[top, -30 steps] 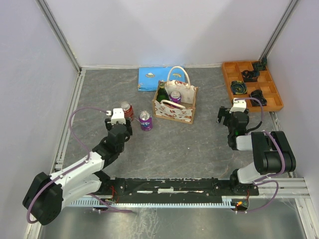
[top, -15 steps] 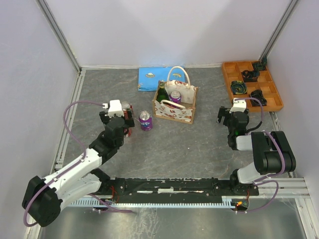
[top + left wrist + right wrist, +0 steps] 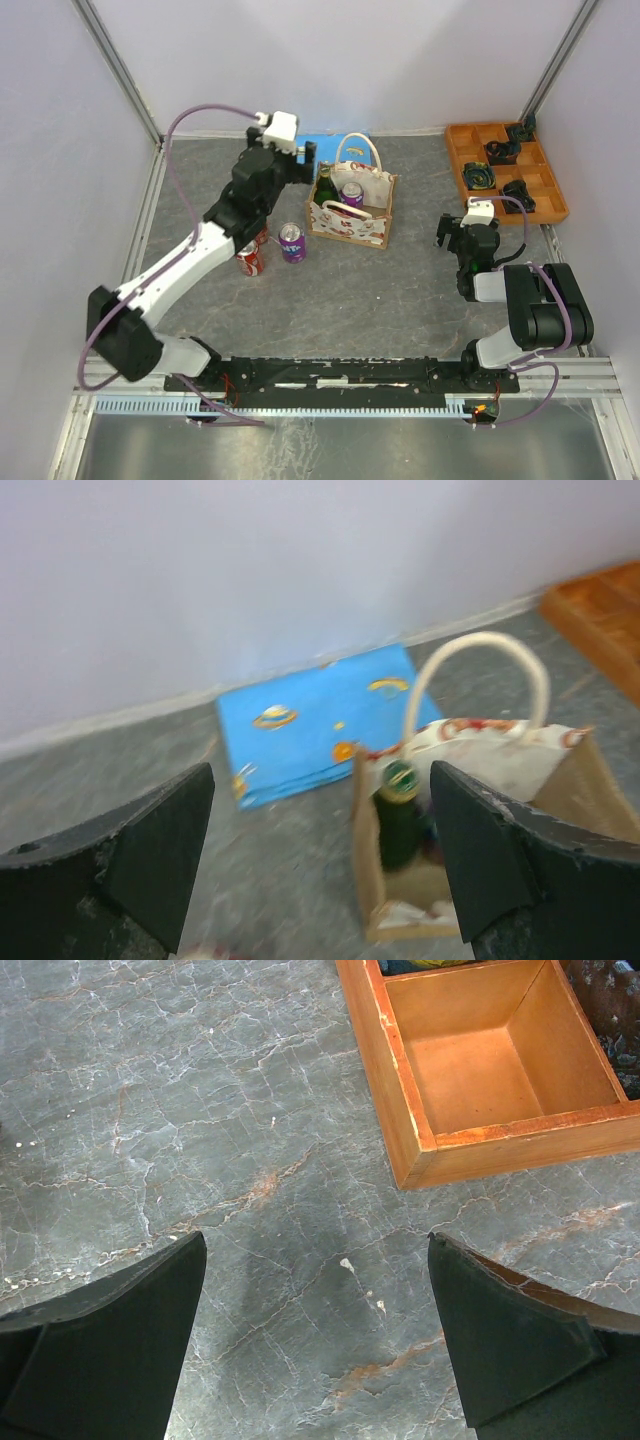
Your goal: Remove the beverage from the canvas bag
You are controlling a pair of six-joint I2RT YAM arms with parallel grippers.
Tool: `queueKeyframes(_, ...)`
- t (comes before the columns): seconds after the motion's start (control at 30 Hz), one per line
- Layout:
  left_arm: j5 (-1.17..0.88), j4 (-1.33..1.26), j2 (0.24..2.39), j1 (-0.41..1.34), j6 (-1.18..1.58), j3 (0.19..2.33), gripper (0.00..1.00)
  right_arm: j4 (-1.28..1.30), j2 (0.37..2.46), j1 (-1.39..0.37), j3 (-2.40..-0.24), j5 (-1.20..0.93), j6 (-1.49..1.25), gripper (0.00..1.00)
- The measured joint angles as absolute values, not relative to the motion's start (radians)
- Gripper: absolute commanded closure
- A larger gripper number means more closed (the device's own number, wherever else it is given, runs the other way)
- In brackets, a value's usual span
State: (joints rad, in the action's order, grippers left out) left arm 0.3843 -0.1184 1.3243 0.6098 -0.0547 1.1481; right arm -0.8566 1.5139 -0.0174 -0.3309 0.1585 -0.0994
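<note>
I need to move my left gripper across to the right in the top view next, tilt it down and lower it around the purple can's lid (image 3: 352, 189) in the bag. The lid is below my left gripper.
The canvas bag (image 3: 352, 208) stands at mid-table with its cream handles up. A green bottle (image 3: 325, 186) and a purple can (image 3: 352, 194) stand inside it. My left gripper (image 3: 306, 160) hangs open and empty in the air just left of the bag's left end. In the left wrist view the bag (image 3: 500, 755) and the bottle (image 3: 400, 820) lie ahead between my left gripper's (image 3: 320, 865) wide-set fingers, blurred. My right gripper (image 3: 454, 232) hovers open over bare table at the right, and the right wrist view shows my right gripper (image 3: 315, 1330) holding nothing.
Two red cans (image 3: 249, 259) and a purple can (image 3: 292, 243) stand on the table left of the bag. A flat blue rectangle (image 3: 300, 160) lies behind the bag. The orange compartment tray (image 3: 462, 150) with dark items sits at the back right, its empty corner (image 3: 480, 1070) near my right gripper.
My left gripper opened off the red can, which now stands on the table. The arm then rose and swung back and right to the bag. The right arm has not moved.
</note>
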Motion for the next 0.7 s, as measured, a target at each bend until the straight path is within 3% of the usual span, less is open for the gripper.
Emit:
queueKeyframes(0.37,-0.027,0.030,1.724,0.610,-0.076,1.546,0.15,-0.856,1.514,-0.017,-0.331,0.159,-0.099,0.01)
queueKeyframes(0.7,-0.155,0.104,1.856,0.613,-0.076,1.597,0.13,-0.856,1.514,-0.017,-0.331,0.159,-0.099,0.01)
